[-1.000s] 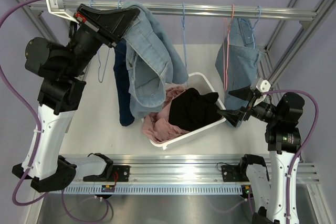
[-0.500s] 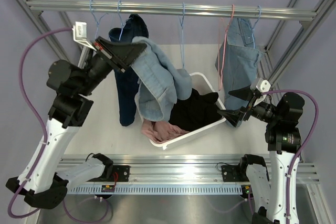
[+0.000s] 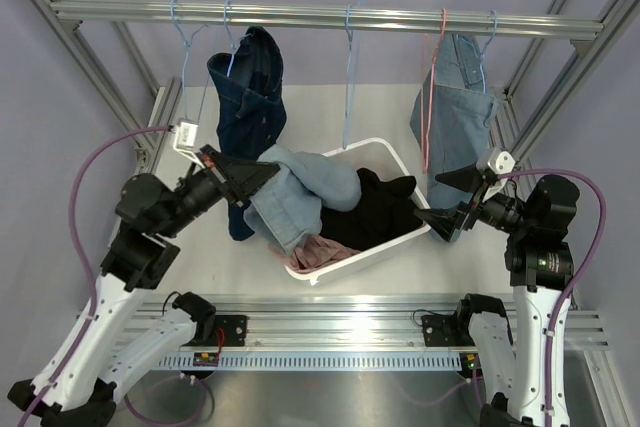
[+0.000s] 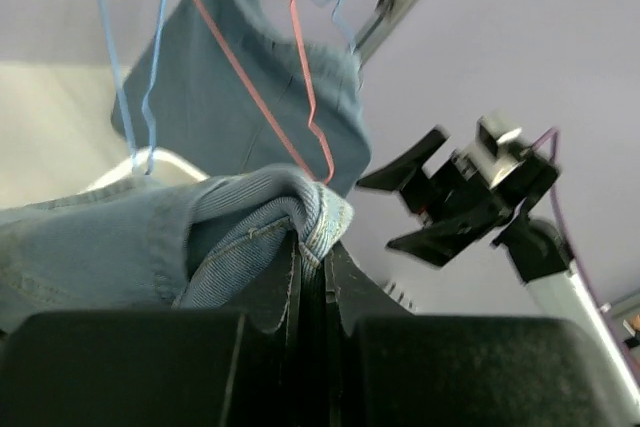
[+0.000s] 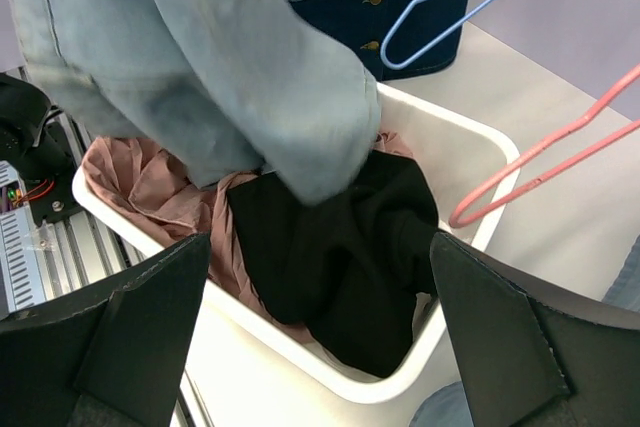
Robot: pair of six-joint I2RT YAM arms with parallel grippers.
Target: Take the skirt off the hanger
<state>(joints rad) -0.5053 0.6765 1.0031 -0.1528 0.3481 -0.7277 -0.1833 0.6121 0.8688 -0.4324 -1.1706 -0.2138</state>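
Note:
My left gripper moves down into the white basket, below and to its right in the top view, next and lets go of the skirt [image 3: 300, 192], as the hanger is bare.
My left gripper [image 3: 262, 175] is shut on the edge of a light blue denim skirt [image 3: 300, 192]. The skirt hangs off its hanger and droops over the left side of the white basket [image 3: 398, 160]. In the left wrist view the pinched hem [image 4: 318, 229] sits between my closed fingers. The bare blue hanger [image 3: 352, 67] hangs on the rail [image 3: 300, 15] above the basket. My right gripper [image 3: 448, 201] is open and empty at the basket's right edge. In the right wrist view the skirt [image 5: 200, 67] is above the basket [image 5: 470, 137].
The basket holds a black garment [image 3: 375, 209] and a pink one [image 3: 315, 252]. A dark blue denim garment [image 3: 245, 97] hangs at left. A lighter denim garment [image 3: 455, 107] hangs at right beside a bare pink hanger [image 3: 432, 97]. Frame posts stand at both sides.
My left arm has swung down and toward the near side, pulling the light denim skirt from rail height down onto the basket. The blue hanger is now bare. The right arm has not moved.

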